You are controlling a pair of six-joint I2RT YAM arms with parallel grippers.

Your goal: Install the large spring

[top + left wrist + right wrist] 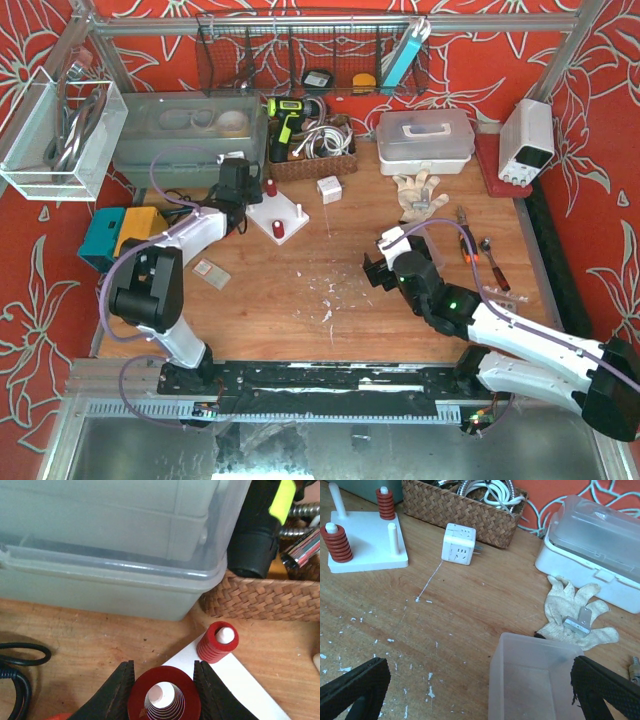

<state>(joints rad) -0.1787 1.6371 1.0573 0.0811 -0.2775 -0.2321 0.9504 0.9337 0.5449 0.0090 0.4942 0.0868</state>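
I should lower the large red spring over the white peg [161, 695] with my left gripper and release it there, since the peg's end already shows through its hole.
In the left wrist view my left gripper [164, 666] is shut on a large red spring [186, 692], one finger on each side. The spring stands upright over the white peg base [235, 680], and a white peg tip [156, 695] shows down through its bore. A smaller red spring [217, 642] sits on the back peg. In the top view my left gripper [240, 200] is at the base's left corner [262, 215] and hides the held spring. Another large red spring [335, 542] sits on the front peg. My right gripper [480, 700] is open and empty, far from the base.
A grey plastic bin [110, 545] and a wicker basket [260, 597] stand right behind the base. A translucent box [535, 680] lies under my right gripper. There is also a white cube adapter [459, 550], a work glove [572, 612], a white lidded box [425, 140] and black cable [20, 655].
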